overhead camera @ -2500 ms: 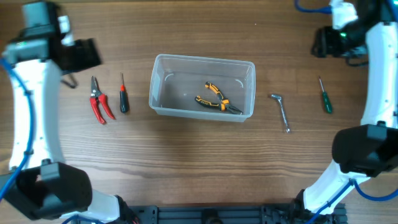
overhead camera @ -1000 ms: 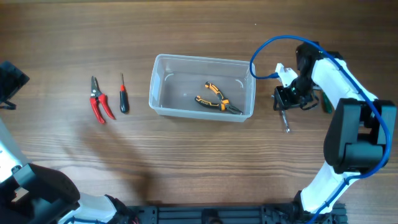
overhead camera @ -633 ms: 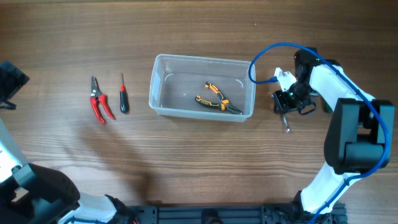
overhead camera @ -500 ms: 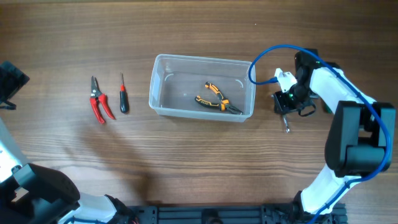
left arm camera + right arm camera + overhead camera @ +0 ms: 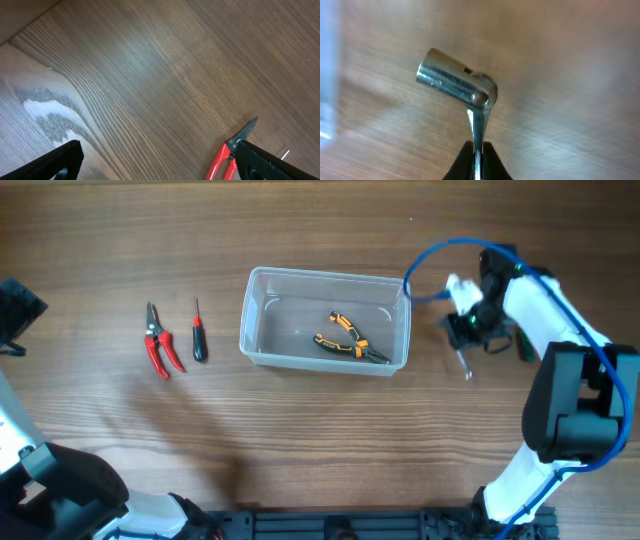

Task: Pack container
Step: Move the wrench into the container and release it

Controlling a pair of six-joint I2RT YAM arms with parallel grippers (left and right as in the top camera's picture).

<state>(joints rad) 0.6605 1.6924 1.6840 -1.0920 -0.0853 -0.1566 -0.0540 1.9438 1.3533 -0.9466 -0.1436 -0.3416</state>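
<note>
The pliers inside the tub point(image 5: 355, 337) lie to the left of my right gripper in the overhead view, so my right gripper will lift, swing over them, lower and let go of the wrench point(image 5: 464, 366) next.
The container point(image 5: 262, 315), a clear plastic tub, stands mid-table with orange-and-black pliers point(image 5: 348, 338) lying inside. Just right of it, my right gripper point(image 5: 460, 332) is shut on a silver L-shaped wrench point(image 5: 464, 366). In the right wrist view the wrench's thin shaft runs between the closed fingertips of the right gripper point(image 5: 478, 159), and its socket head point(image 5: 451, 83) sticks out ahead over the wood. My left gripper point(image 5: 160, 170) is wide open over bare table at the far left, with nothing between its fingers point(image 5: 56, 161).
Red-handled pruners point(image 5: 160, 348) and a small black-handled screwdriver point(image 5: 198, 335) lie left of the tub; the pruners' tip point(image 5: 239, 141) shows beside my left gripper's right finger. A green screwdriver point(image 5: 525, 348) lies under the right arm, partly hidden by it.
My right gripper has closed on the wrench's shaft and shifted slightly toward the far side with it. The left arm has moved farther left.
</note>
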